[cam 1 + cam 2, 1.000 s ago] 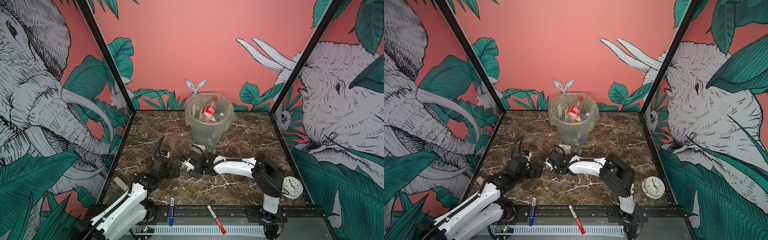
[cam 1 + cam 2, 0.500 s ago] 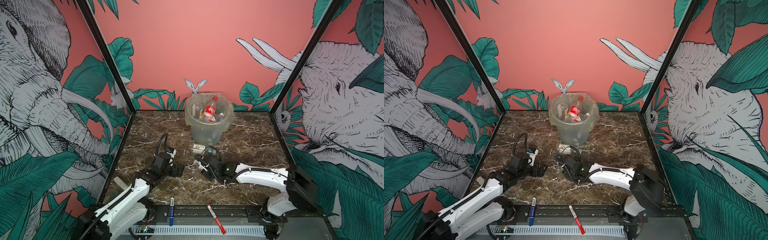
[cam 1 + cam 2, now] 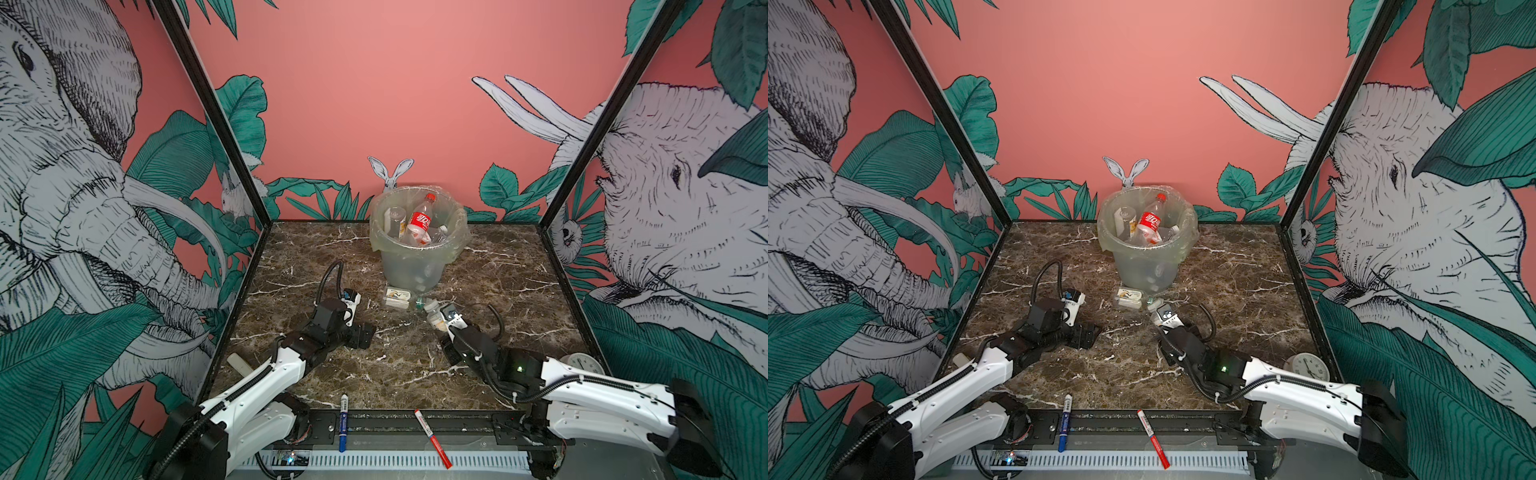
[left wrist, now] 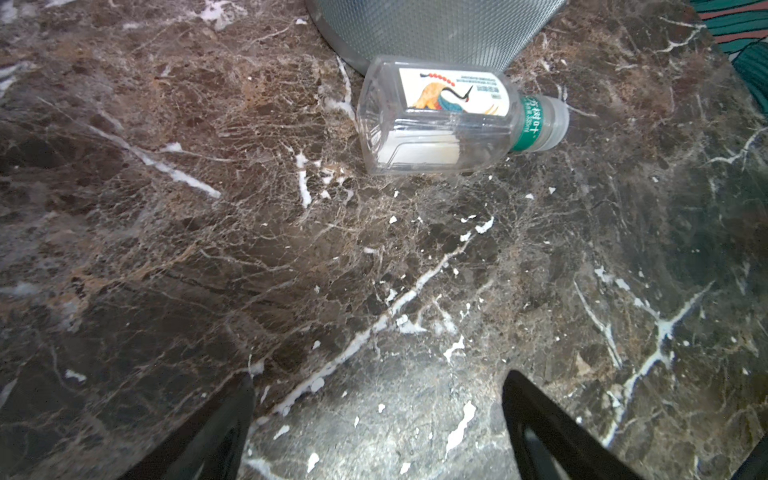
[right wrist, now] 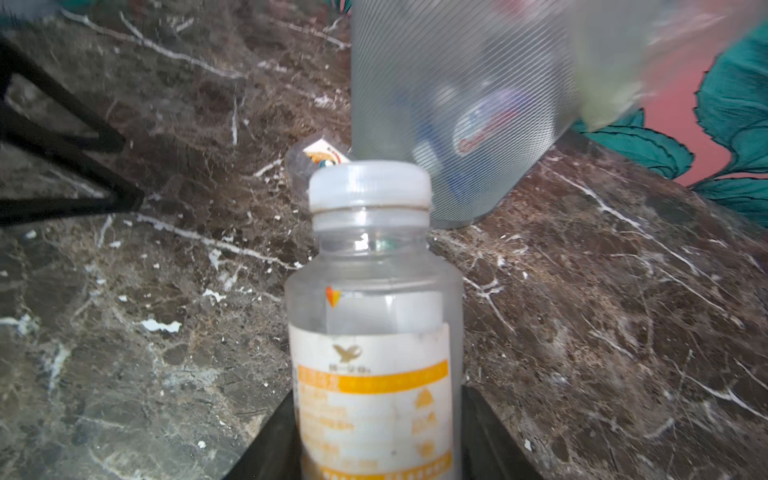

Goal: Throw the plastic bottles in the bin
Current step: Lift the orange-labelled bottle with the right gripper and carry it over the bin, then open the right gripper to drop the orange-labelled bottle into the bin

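I will next lift the bottle up and outward over the bin's rim with my right gripper and let it go, because the bin's opening (image 3: 419, 219) is outward and above my gripper.
My right gripper (image 5: 376, 436) is shut on a clear plastic bottle (image 5: 374, 332) with a white cap and a white-and-orange label. In both top views this bottle (image 3: 435, 316) (image 3: 1158, 315) is held low, just in front of the bin (image 3: 409, 270) (image 3: 1144, 270). The bin holds several bottles, among them a red-labelled one (image 3: 420, 218). A square clear bottle (image 4: 440, 120) (image 3: 398, 298) with a green neck band lies on its side against the bin's foot (image 4: 436, 29). My left gripper (image 4: 376, 415) (image 3: 356, 320) is open and empty, a short way left of it.
A blue marker (image 3: 343, 422) and a red marker (image 3: 432, 436) lie on the black front rail. A small white clock (image 3: 582, 363) sits at the right front corner. Black frame posts and printed walls close in the marble table (image 3: 498, 266).
My right arm has swung right, carrying the white-capped bottle from left of centre to in front of the bin, its jaws tightening. My left gripper edged farther onto the table.
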### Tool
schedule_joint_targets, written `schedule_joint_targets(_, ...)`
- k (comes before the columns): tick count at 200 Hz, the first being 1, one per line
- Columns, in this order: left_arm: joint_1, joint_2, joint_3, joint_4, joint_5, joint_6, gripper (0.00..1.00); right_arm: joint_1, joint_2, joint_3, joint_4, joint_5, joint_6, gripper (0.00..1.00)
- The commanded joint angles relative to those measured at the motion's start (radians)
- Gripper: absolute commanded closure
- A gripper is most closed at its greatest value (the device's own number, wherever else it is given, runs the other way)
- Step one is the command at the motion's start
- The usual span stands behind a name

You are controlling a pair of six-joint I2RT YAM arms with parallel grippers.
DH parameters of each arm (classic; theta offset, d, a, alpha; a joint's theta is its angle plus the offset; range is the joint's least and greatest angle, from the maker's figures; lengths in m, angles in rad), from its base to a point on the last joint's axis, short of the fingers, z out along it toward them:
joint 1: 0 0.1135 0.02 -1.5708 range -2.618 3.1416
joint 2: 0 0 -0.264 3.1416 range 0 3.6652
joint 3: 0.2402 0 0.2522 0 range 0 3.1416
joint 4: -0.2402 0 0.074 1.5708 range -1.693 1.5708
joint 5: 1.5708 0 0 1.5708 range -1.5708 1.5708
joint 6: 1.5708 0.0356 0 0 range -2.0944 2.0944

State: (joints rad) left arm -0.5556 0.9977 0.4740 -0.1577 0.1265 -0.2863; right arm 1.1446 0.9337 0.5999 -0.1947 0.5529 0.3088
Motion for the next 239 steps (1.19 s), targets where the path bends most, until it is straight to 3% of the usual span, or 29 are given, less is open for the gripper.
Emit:
schedule_joint_targets(1, -0.01, 0.022, 0.023, 0.043, -0.004, 0.022, 0.06, 0.043, -0.097, 0.044, -0.022, 0.162, 0.036, 0.57)
schedule_joint_targets(22, -0.015, 0.043, 0.016, 0.064, -0.008, 0.023, 0.06, 0.064, -0.124, 0.163, -0.028, 0.223, -0.038, 0.56)
schedule_joint_targets(44, -0.017, 0.057, 0.01, 0.083, -0.01, 0.025, 0.06, 0.058, -0.019, 0.393, -0.016, 0.234, -0.179, 0.55)
schedule_joint_targets(69, -0.017, 0.079, 0.001, 0.113, -0.006, 0.023, 0.06, -0.071, 0.242, 0.786, -0.023, 0.075, -0.296, 0.52)
schedule_joint_targets(84, -0.017, 0.098, 0.003, 0.129, 0.004, 0.018, 0.06, -0.212, 0.463, 1.095, -0.14, -0.063, -0.282, 0.28)
schedule_joint_targets(97, -0.017, 0.106, 0.006, 0.131, 0.008, 0.013, 0.06, -0.278, 0.623, 1.316, -0.215, -0.026, -0.294, 0.02)
schedule_joint_targets(108, -0.018, 0.096, 0.004, 0.126, 0.003, 0.007, 0.06, -0.317, 0.716, 1.425, -0.232, 0.045, -0.318, 0.01)
schedule_joint_targets(118, -0.017, 0.082, -0.005, 0.126, 0.006, -0.002, 0.06, -0.351, 0.751, 1.495, -0.274, 0.039, -0.293, 0.01)
schedule_joint_targets(128, -0.019, 0.06, -0.014, 0.119, 0.003, -0.008, 0.06, -0.353, 0.732, 1.48, -0.252, 0.043, -0.291, 0.01)
schedule_joint_targets(169, -0.018, -0.017, -0.05, 0.088, -0.014, -0.004, 0.06, -0.347, 0.461, 1.132, -0.074, -0.041, -0.239, 0.01)
schedule_joint_targets(239, -0.02, 0.005, -0.009, 0.077, -0.011, 0.005, 0.06, -0.36, 0.217, 0.771, -0.036, 0.049, -0.224, 0.01)
